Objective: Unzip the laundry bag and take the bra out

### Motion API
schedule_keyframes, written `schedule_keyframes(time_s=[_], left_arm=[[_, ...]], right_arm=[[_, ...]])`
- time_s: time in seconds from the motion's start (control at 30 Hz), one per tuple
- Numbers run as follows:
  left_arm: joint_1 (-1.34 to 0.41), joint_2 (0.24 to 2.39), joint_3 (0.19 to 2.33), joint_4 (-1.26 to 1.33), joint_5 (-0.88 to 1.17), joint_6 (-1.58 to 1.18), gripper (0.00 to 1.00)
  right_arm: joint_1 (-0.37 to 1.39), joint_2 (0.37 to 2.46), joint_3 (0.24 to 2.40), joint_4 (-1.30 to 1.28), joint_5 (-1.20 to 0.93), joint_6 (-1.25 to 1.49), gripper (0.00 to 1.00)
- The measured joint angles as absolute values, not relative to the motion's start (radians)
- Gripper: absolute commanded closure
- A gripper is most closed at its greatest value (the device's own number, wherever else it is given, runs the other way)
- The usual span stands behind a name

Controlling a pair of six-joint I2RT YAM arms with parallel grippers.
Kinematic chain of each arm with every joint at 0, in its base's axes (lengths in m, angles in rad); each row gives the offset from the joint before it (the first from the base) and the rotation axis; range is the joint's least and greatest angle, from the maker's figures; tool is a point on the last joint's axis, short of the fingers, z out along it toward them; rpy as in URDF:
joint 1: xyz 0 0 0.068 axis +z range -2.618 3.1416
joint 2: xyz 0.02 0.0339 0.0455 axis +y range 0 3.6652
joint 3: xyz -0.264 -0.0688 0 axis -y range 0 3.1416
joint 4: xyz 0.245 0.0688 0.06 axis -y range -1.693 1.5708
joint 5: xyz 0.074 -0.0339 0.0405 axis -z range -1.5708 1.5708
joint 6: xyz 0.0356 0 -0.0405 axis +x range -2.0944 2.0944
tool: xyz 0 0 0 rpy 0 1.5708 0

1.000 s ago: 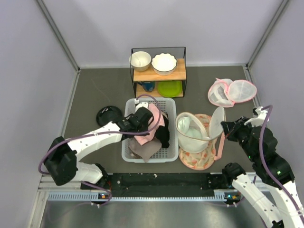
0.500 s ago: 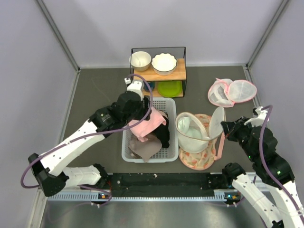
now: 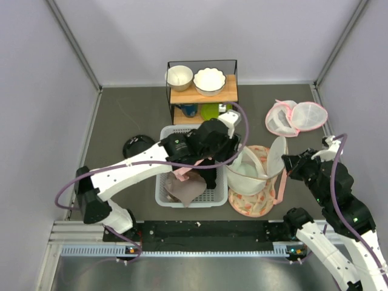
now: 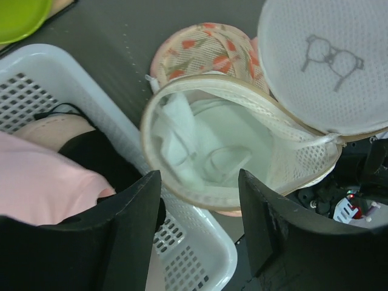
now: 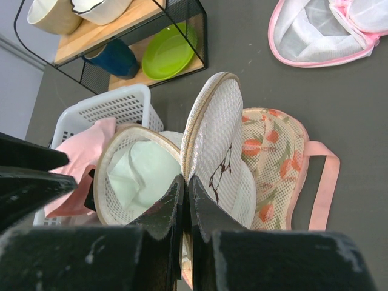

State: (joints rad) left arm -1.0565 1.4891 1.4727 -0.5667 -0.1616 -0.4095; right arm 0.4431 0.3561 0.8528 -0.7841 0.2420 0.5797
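My left gripper needs to go down next through the bag's opening, toward the upright lid, and onto the bra's strap [image 3: 247,170] [image 4: 228,159].
The laundry bag [image 3: 245,171] is a white mesh drum that stands open on a peach floral piece [image 3: 251,205]. Its round lid [image 3: 277,156] stands upright at its right side. My right gripper [image 3: 286,162] is shut on the lid's rim; in the right wrist view its closed fingers [image 5: 186,182] pinch the rim below the lid [image 5: 218,133]. A pale white bra [image 4: 206,151] lies inside the bag [image 4: 182,109]. My left gripper [image 3: 229,148] is open and empty, above the bag's left rim; the left wrist view shows its spread fingers [image 4: 199,182] over that rim.
A white slotted basket [image 3: 167,136] with pink, black and brown clothes stands left of the bag. A wire shelf with two bowls [image 3: 200,79] is behind it. A pink-trimmed twin-dome mesh bag [image 3: 296,116] lies at back right. A black round object [image 3: 138,145] lies left of the basket.
My left arm has risen from the pink garment in the basket, swung back, then moved right to above the laundry bag. The right gripper and the lid have not moved.
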Motion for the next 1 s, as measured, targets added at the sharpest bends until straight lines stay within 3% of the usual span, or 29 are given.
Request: schedule_keyframes(time_s=[0.67,0.87,1.0], left_arm=[[-1.121,1.729,1.565,-0.611,-0.226,-0.347,0.32],[-1.122,1.775,1.579,-0.617,-0.231,-0.339,0.1],[-1.132,1.797,1.582,-0.632,-0.27,-0.336,0.08]], right_arm=[[0.443,0.356,0.853,-0.784,0.242,0.58,1.0],[0.443,0.356,0.853,-0.784,0.242,0.58,1.0],[0.443,0.356,0.853,-0.784,0.242,0.58,1.0]])
